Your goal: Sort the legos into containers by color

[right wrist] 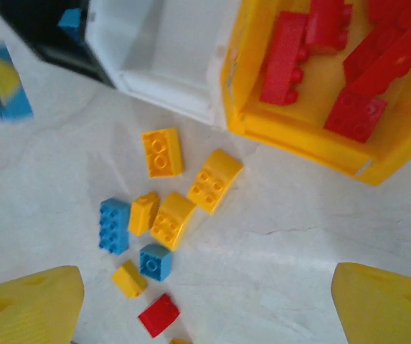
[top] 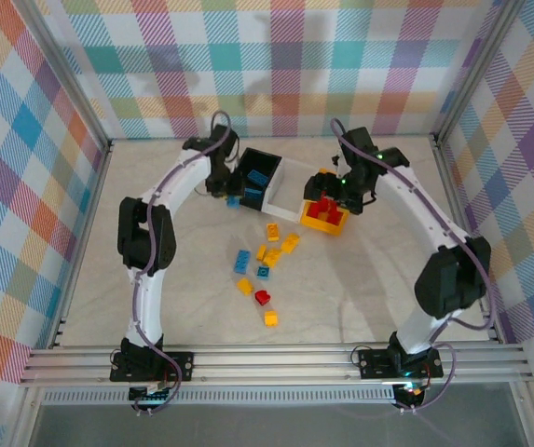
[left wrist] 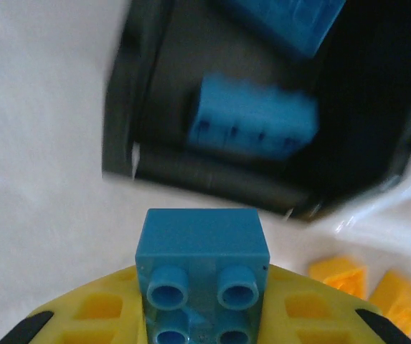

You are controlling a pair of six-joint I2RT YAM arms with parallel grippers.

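The black container is outward of my fingertips and already holds blue legos, so my left gripper should move outward over it next and release the small blue lego there.
My left gripper point(left wrist: 204, 304) is shut on a small blue lego point(left wrist: 202, 251), studs facing the camera, just short of the black container point(left wrist: 191, 172), which holds two blue legos point(left wrist: 252, 118). From above, the left gripper point(top: 232, 197) is at that black container's point(top: 259, 166) near-left corner. The right gripper point(top: 334, 194) hangs open over the yellow-orange container point(top: 334, 225), which holds several red legos point(right wrist: 352, 115). Nothing is between its yellow fingers point(right wrist: 33, 301). The white container point(right wrist: 162, 57) sits between the other two. Loose yellow, blue and red legos point(top: 265, 265) lie on the table below them.
The loose pile in the right wrist view has yellow legos point(right wrist: 212, 179), a long blue one point(right wrist: 113, 226), a small blue one point(right wrist: 155, 261) and a red one point(right wrist: 158, 315). Checkered walls point(top: 34, 186) and a metal frame point(top: 276, 358) bound the table.
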